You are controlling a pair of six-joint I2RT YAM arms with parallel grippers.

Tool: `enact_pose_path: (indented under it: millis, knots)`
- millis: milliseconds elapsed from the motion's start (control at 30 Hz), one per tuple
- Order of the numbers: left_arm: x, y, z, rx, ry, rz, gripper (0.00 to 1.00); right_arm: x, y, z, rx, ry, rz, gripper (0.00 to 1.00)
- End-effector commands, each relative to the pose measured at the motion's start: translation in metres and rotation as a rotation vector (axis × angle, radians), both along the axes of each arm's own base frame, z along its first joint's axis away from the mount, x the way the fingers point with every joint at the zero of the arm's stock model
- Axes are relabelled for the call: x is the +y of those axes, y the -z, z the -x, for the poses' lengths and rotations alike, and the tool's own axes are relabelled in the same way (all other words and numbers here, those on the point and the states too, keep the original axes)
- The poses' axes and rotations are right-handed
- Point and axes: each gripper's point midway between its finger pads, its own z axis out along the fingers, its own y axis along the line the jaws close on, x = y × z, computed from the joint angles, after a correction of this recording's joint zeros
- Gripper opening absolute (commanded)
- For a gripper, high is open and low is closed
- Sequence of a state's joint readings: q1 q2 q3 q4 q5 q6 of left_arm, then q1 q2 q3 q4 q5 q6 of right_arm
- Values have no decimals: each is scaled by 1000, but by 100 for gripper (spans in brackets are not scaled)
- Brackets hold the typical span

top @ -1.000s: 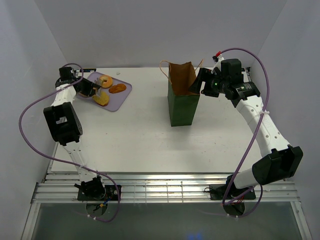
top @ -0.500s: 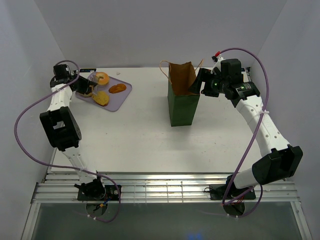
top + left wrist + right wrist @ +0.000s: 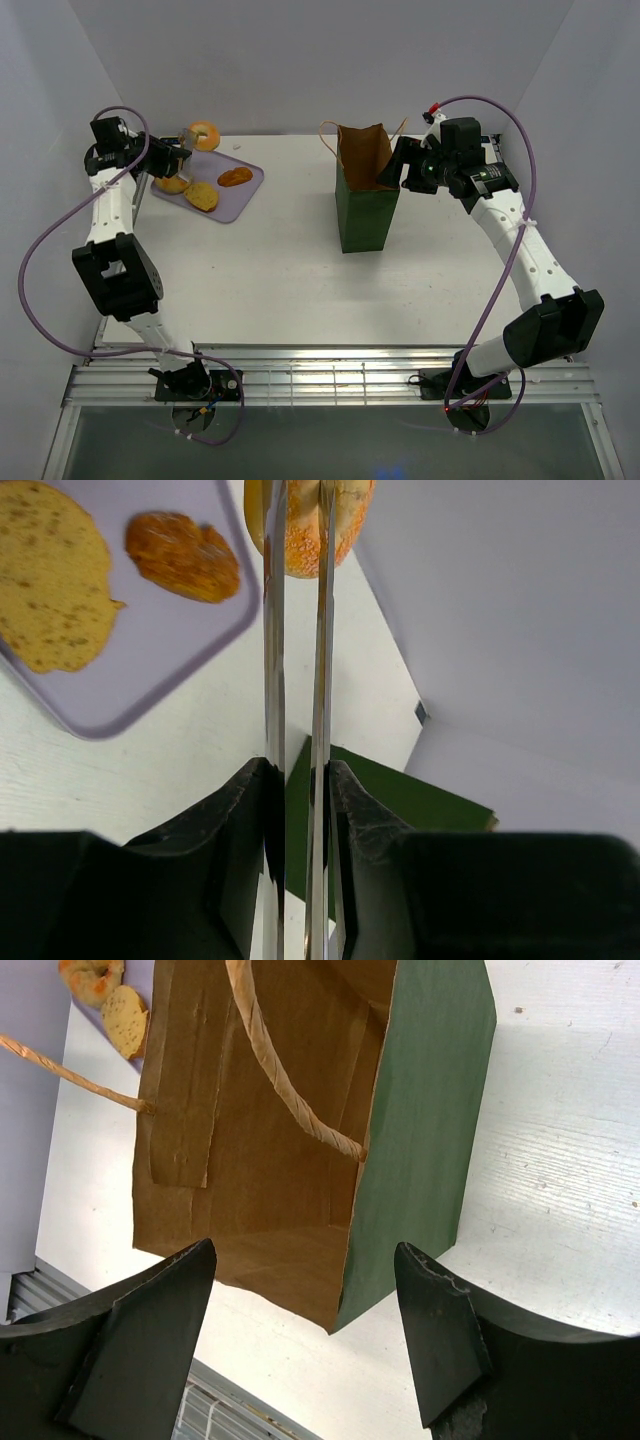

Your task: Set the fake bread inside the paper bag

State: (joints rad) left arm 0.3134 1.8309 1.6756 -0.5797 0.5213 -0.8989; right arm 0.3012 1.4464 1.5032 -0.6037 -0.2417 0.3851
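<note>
I will next lift my left gripper and then swing it to the right in the top view to release the ring doughnut (image 3: 204,135) over the bag's opening, which faces up.
My left gripper (image 3: 190,147) is shut on metal tongs that grip the ring doughnut (image 3: 204,135) and hold it in the air above the back edge of the lilac tray (image 3: 250,180). In the left wrist view the doughnut (image 3: 350,520) sits pinched between the thin arms of metal tongs (image 3: 272,630). The lumpy bun (image 3: 171,184), the flat yellowish slice (image 3: 202,196) and the darker oval (image 3: 235,176) lie on the tray. The paper bag (image 3: 365,205) stands upright and open at mid-table. My right gripper (image 3: 400,165) is open at the bag's right rim; the wrist view looks into its brown inside (image 3: 270,1160).
The table's back wall is close behind the tray and the bag. The bag's string handles (image 3: 290,1090) stick up and outward from its sides. The slice (image 3: 50,575) and the oval (image 3: 183,555) show below the left gripper, with the green bag (image 3: 400,800) beyond.
My left gripper has risen from the tray with the doughnut, moving up and toward the back left. The right arm and the bag have not moved.
</note>
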Motion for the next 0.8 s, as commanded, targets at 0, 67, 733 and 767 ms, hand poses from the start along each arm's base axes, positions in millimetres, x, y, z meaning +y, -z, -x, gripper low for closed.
enact_pose_path:
  millis: [0,67,733,767]
  knots:
    - [-26,-85,33,-185,103,29,0,1,-20,-4,-54,-5,-5,78]
    - [-39,-107,51,-227,139,50,0,1,-20,-5,-51,-7,-8,78]
    - [-207,-241,204,-423,586,285,0,1,-20,-11,-53,-6,7,77]
    - [-212,-244,207,-423,595,291,0,0,-21,-12,-55,-3,10,77]
